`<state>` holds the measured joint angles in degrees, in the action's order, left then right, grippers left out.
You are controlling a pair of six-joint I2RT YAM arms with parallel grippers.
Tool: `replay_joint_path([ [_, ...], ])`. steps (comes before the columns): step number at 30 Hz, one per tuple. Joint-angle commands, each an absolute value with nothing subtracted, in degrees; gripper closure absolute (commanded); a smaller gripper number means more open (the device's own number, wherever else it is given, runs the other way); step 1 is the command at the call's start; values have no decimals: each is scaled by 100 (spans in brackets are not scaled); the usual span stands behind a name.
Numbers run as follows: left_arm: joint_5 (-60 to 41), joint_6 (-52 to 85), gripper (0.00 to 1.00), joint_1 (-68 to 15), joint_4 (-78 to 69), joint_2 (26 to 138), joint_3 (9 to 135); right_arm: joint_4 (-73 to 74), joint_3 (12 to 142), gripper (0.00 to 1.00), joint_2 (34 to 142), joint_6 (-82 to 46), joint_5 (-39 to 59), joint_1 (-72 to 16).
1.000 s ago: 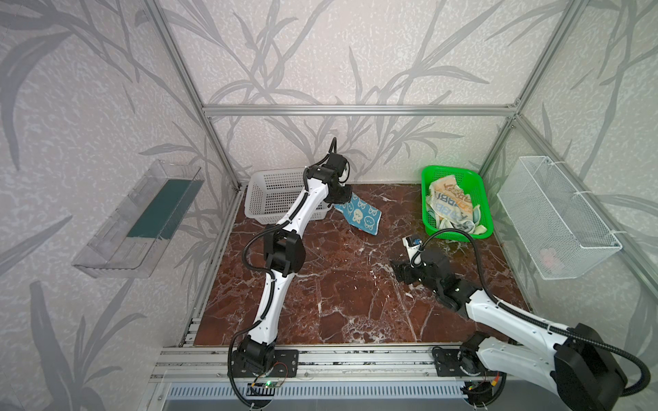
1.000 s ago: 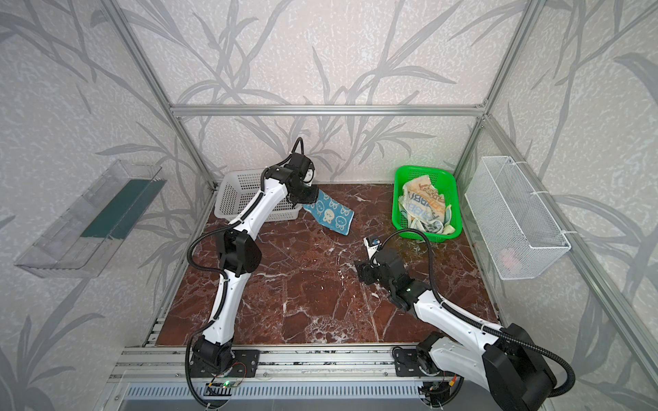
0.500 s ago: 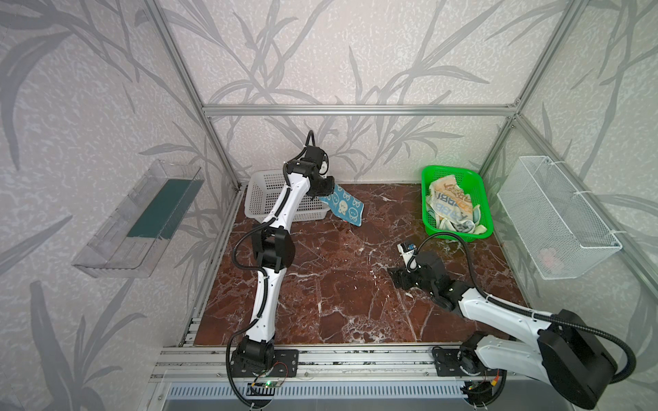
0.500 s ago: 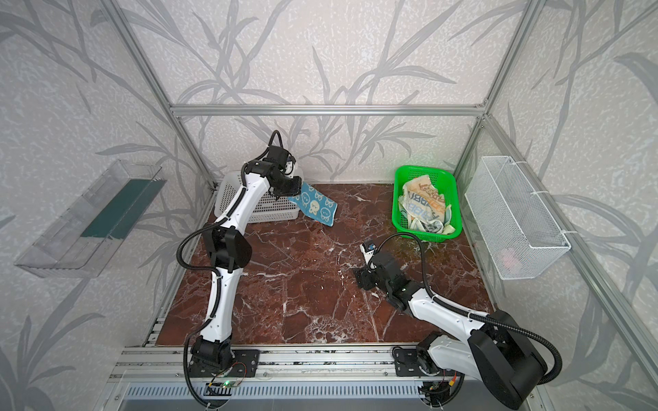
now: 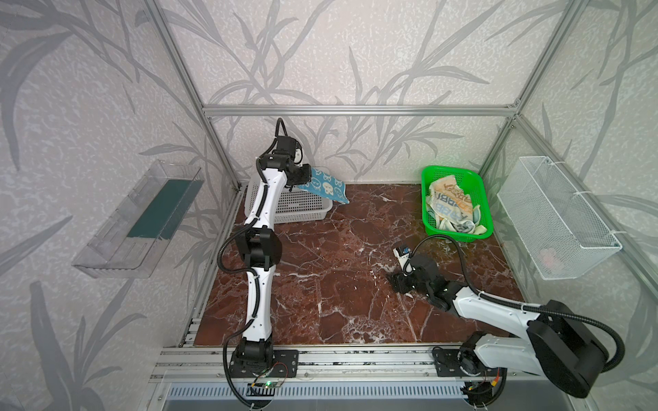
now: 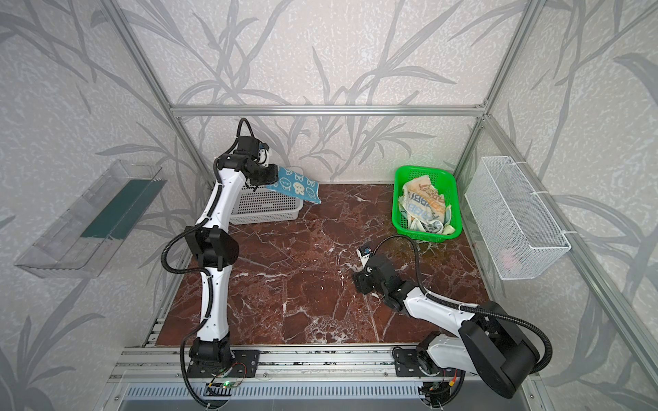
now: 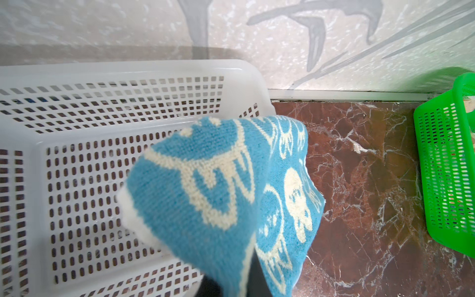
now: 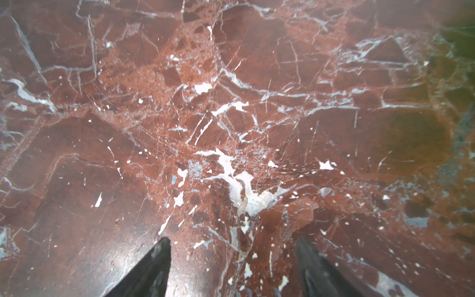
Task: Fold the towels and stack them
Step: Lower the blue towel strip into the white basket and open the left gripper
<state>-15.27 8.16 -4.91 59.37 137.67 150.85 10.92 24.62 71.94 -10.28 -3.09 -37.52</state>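
Observation:
My left gripper moves down to the white basket's bottom, toward the clear shelf's side, and lets go next. The basket's bottom is below and the blue towel overhangs the basket's rim.
A blue towel with cream rabbit faces (image 5: 325, 186) (image 6: 296, 185) (image 7: 218, 180) hangs from my left gripper (image 5: 302, 175), which is shut on its edge, above the right end of the white basket. In the left wrist view the dark fingertips show on both sides of the cloth. In both top views a striped towel with "RABBIT" lettering (image 5: 450, 203) (image 6: 425, 203) lies crumpled in the green basket, with a teal and pale yellow towel (image 5: 476, 221) at its near end. My right gripper (image 5: 397, 282) (image 8: 232, 246) stands open, low over bare marble, with nothing between its fingers.
A white perforated basket (image 5: 302, 210) (image 7: 102, 180) sits at the back left. The green basket (image 5: 424, 199) (image 7: 447, 167) is at the back right. A wire basket (image 5: 555, 217) hangs on the right wall and a clear shelf (image 5: 139, 217) on the left wall.
My left arm has carried the rabbit-face towel up and to the left, from over the table to above the white basket. The right gripper has moved down, its jaws a little narrower.

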Motion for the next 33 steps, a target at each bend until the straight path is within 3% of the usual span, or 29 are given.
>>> replay_joint_path([
  [1, -1409, 484, 100, -316, 6052, 13578, 15150, 1153, 2669, 24, 7367, -1011, -472, -3915],
  [14, -1091, 18, 100, 25, 5798, 13983, 14370, 907, 3223, 25, 8088, -864, -655, -4458],
  [33, 575, -318, 100, 55, 5555, 14651, 14395, 529, 3717, 25, 8217, -655, -1036, -4945],
])
